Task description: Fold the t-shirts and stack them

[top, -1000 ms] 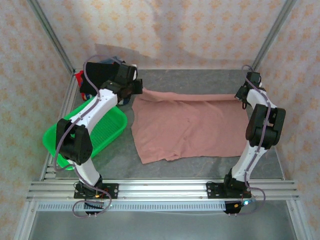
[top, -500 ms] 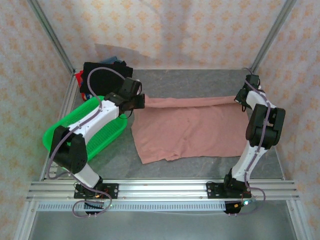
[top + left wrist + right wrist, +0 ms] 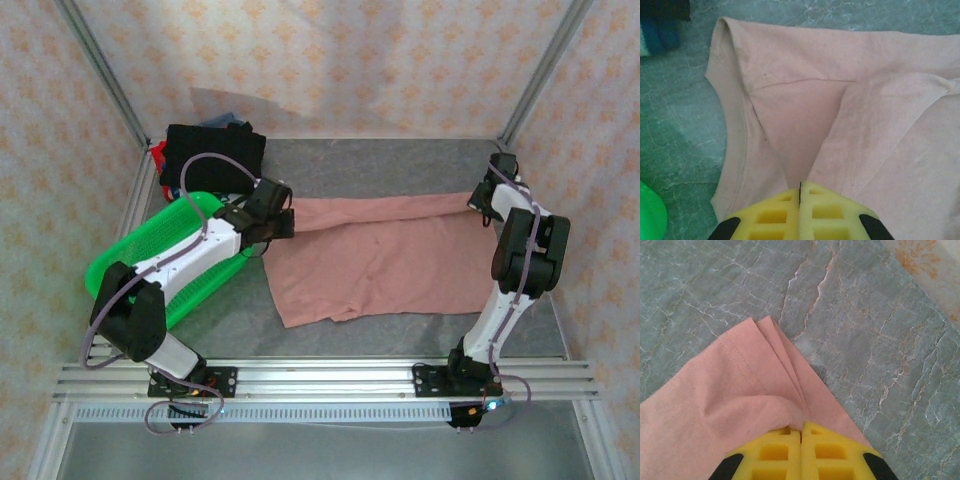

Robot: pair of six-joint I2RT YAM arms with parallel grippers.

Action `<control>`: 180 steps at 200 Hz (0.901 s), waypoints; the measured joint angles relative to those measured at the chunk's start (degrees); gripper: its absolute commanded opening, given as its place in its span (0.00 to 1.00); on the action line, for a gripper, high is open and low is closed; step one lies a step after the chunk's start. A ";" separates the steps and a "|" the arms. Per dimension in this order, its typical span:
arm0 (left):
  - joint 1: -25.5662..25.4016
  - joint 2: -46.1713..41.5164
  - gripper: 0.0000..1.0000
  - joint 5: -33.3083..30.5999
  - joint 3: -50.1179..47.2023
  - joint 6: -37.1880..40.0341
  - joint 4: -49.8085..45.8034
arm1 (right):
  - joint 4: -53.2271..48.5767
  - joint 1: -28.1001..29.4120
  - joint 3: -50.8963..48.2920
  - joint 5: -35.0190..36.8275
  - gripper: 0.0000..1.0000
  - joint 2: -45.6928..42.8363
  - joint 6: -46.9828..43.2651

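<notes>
My left gripper next needs to pull the shirt's pinched corner back over the flat pink cloth and let it go, as the corner reaches only a little way over the shirt.
A dusty-pink t-shirt lies spread across the grey table, its far edge folded over toward the front. My left gripper is shut on the shirt's far left corner; in the left wrist view the yellow pads pinch the pink cloth. My right gripper is shut on the far right corner, and its pads clamp the hemmed cloth. A folded black shirt tops a stack at the far left, with blue and red cloth showing at its edges.
A green plastic mesh basket sits at the left, partly under my left arm. Aluminium posts and patterned walls close in the table on three sides. Bare grey table lies beyond the shirt.
Both grippers have drawn the shirt's far edge toward the front, the left one more so. The fold over the shirt has widened and the black stack is uncovered.
</notes>
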 measured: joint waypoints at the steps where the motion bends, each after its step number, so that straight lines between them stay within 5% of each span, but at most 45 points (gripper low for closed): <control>1: -0.04 0.00 0.00 -0.02 -0.04 -0.07 0.00 | 0.00 0.00 0.00 0.02 0.00 0.00 0.00; 65: -2.14 -0.13 0.00 -0.24 -5.77 -3.76 0.26 | -0.02 0.00 -0.55 0.42 0.00 0.00 0.00; 79: -2.38 -0.15 0.12 -0.35 -6.51 -4.35 0.44 | -0.04 0.00 -0.68 0.57 0.02 0.00 0.02; 101: -2.73 -0.31 0.37 -0.17 -8.15 -5.38 0.63 | -0.04 0.00 -1.22 0.63 0.16 0.00 0.13; 121: -3.06 -1.51 0.49 0.09 -10.08 -6.78 0.92 | -0.22 0.00 -1.75 0.85 0.37 -0.09 0.74; 154: -3.06 -5.77 0.63 0.22 -10.73 -7.93 0.81 | -1.42 -0.02 -2.93 0.92 0.61 -2.49 1.81; 180: -3.06 -6.03 0.67 0.81 -5.35 -7.52 -0.15 | -2.62 -0.02 -2.95 -0.55 0.69 -6.23 1.97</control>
